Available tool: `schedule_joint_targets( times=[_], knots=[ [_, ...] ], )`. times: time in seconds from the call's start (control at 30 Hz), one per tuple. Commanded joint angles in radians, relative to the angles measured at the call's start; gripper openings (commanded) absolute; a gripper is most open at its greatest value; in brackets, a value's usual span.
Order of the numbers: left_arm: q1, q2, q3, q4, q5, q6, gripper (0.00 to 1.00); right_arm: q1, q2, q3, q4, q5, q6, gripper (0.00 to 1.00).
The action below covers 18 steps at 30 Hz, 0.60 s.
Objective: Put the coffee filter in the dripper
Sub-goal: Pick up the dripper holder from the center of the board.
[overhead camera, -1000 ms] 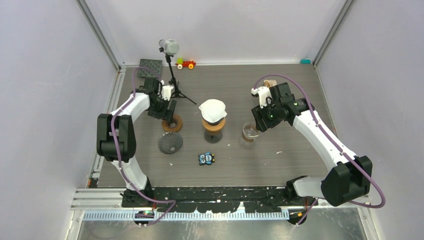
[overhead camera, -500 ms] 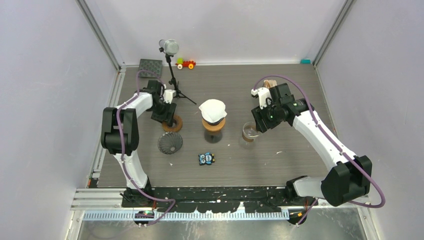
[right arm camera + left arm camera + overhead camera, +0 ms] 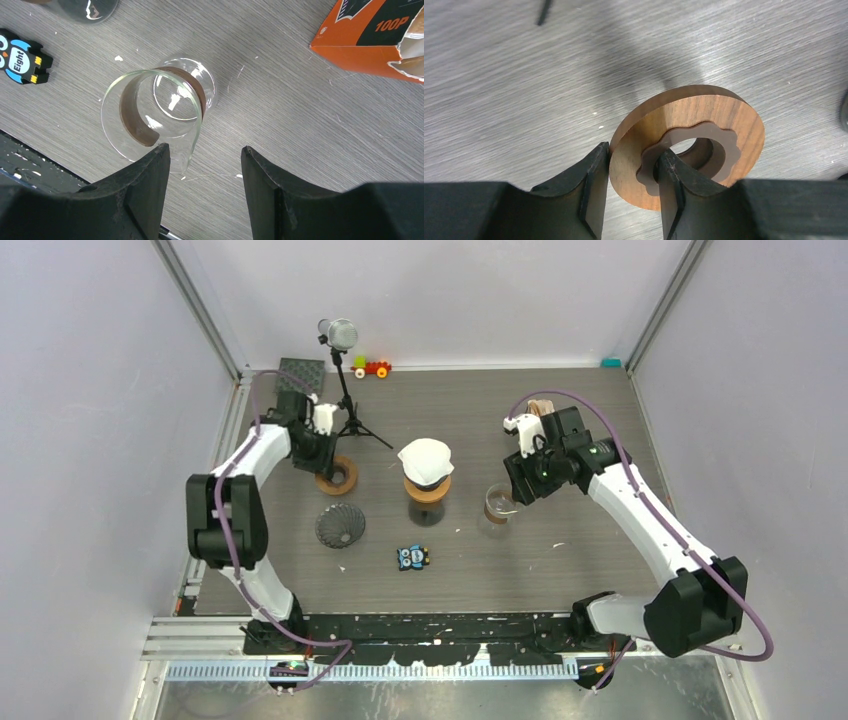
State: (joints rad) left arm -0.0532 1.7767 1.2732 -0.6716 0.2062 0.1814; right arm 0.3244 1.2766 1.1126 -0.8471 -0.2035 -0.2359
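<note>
My left gripper rises next, carries the wooden ring to the right in the top view, lowers it there and releases, since the clear glass's opening (image 3: 503, 497) stands uncovered.
The white paper coffee filter (image 3: 425, 458) sits opened on top of a brown-collared glass vessel (image 3: 427, 502) at the table's middle. A black ribbed cone-shaped dripper (image 3: 340, 527) lies on the table to its left. My left gripper (image 3: 318, 455) (image 3: 633, 152) is shut on a wooden ring (image 3: 338, 476) (image 3: 734, 120), one finger outside the rim and one in the hole. It holds the ring tilted just above the table. My right gripper (image 3: 518, 490) (image 3: 205, 150) is open and empty, beside a clear glass with a brown band (image 3: 497, 503) (image 3: 175, 100).
A microphone on a tripod (image 3: 340, 335) stands at the back left beside a black pad (image 3: 300, 375) and a small toy (image 3: 372, 368). An owl-shaped toy (image 3: 412, 557) (image 3: 20, 60) lies in front. An orange filter box (image 3: 365, 35) lies behind the right gripper.
My left gripper has carried the wooden ring a little back and to the left, away from the black cone. The right arm, the filter and the glass have not moved.
</note>
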Motion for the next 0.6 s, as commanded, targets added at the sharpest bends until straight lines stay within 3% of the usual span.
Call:
schedule_joint_targets(
  times=[0.0,0.27,0.57],
  knots=[
    [0.048,-0.142,0.008,-0.007,0.026,-0.011,0.34,-0.002,-0.048,0.043,0.009,-0.018,-0.003,0.59],
    [0.150,-0.331,-0.002,-0.077,0.077,0.000,0.34,-0.003,-0.049,0.059,0.052,-0.054,-0.009,0.61],
    [0.159,-0.554,0.010,-0.261,0.187,0.015,0.30,-0.003,-0.046,0.080,0.070,-0.096,0.008,0.61]
  ],
)
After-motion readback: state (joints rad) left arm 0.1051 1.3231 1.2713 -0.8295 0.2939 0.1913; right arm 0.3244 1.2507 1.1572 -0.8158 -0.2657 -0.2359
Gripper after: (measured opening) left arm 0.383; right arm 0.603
